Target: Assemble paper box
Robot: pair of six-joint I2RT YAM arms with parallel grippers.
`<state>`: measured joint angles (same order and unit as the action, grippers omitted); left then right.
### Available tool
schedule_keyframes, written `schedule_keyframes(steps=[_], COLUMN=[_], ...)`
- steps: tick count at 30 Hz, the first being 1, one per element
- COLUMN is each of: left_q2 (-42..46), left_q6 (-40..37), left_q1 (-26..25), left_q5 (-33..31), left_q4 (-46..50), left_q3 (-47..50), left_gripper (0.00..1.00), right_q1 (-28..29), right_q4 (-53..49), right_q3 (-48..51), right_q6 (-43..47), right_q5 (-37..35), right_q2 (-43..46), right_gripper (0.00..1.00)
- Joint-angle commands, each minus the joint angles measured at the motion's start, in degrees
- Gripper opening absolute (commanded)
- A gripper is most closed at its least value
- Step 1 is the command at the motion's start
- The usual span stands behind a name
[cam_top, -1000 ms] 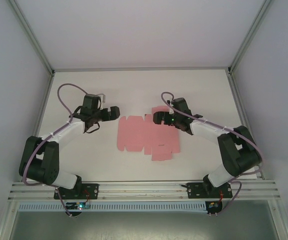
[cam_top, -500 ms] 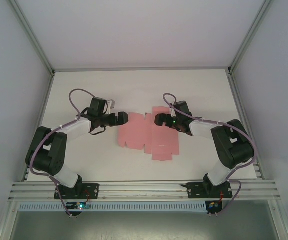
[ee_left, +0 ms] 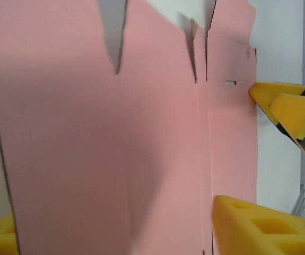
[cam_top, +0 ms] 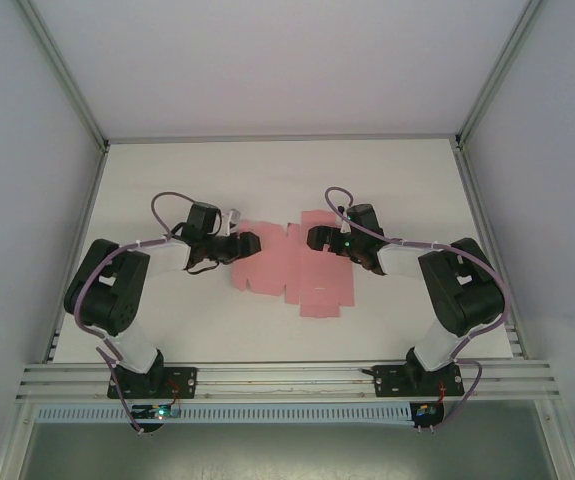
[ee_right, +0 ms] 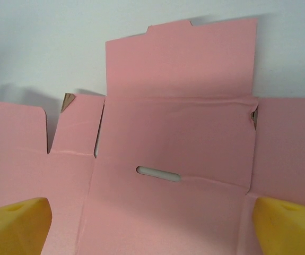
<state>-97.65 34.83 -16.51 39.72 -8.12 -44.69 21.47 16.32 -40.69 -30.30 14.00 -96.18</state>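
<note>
My right gripper has its fingers on both sides of the slotted panel. Next, it needs to move up and sideways onto the sheet's side panel (cam_top: 347, 284), which lies beside it away from my left gripper.
The paper box (cam_top: 277, 265) is a flat pink cut-out sheet with flaps and creases, lying in the middle of the white table. My left gripper (cam_top: 249, 245) is low over the sheet's left edge. In the left wrist view its yellow fingers (ee_left: 258, 228) stand apart with the pink card (ee_left: 88, 133) spread between them. My right gripper (cam_top: 314, 238) is open over the sheet's right half, facing the left one. Its yellow fingertips (ee_right: 14, 223) straddle a panel (ee_right: 179, 133) with a narrow slot (ee_right: 159, 173). A yellow fingertip (ee_left: 285, 109) of the right gripper shows at the sheet's far end.
The white table (cam_top: 167, 180) is boxed in by pale walls and metal frame posts on three sides. An aluminium rail (cam_top: 287, 378) runs along the near edge by the arm bases. Purple cables (cam_top: 172, 200) loop above both wrists.
My left gripper has travelled right and down, from beside the sheet onto its left edge. The sheet has shifted slightly. The right gripper has hardly moved.
</note>
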Motion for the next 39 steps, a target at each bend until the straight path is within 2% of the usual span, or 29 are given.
schedule_keyframes(steps=[1, 3, 6, 14, 21, 25, 30, 35, 39], left_q2=[-1.57, -1.37, -0.05, 6.70, 14.07, 19.48, 26.60, 34.45, 39.12], left_q6=[0.94, 0.96, 0.65, -0.54, -0.41, -0.35, 2.13, 1.93, 1.77], left_q1=[-0.61, -0.57, -0.59, -0.60, -0.62, -0.82, -1.14, -1.85, -2.24], left_q5=[3.09, 2.94, 2.79, 3.27, 7.91, 7.46, 7.92, 4.29, 2.71], left_q4=[-2.75, -3.59, -5.18, -10.85, -14.23, -15.96, -18.25, -18.15, -17.98], left_q3=[-2.19, -2.33, -2.04, 0.10, 0.14, 1.10, 1.86, 2.95, 4.24], left_gripper=[0.31, 0.17, 0.00, 0.00, 0.00, 0.00, 0.00, 0.00, 0.00], right_q1=[-0.31, -0.35, -0.58, -3.82, -12.20, -15.06, -18.41, -19.97, -20.02], right_q4=[-2.97, -3.09, -3.35, -4.05, -4.90, -4.78, -2.00, 3.38, 11.41], right_q3=[2.34, 2.45, 2.57, 2.71, 4.30, 6.79, 9.92, 9.67, 8.74], right_q6=[-1.47, -1.10, -0.52, 1.83, 6.53, 8.90, 6.13, 3.51, -0.32], right_q5=[1.99, 1.97, 2.47, 6.03, 16.44, 20.33, 23.92, 32.87, 40.29], right_q2=[-1.40, -0.54, 1.31, 9.80, 22.92, 31.94, 40.19, 40.76, 37.34], right_gripper=[0.98, 0.98, 0.98, 0.98, 0.98, 0.98, 0.98, 0.98, 0.87])
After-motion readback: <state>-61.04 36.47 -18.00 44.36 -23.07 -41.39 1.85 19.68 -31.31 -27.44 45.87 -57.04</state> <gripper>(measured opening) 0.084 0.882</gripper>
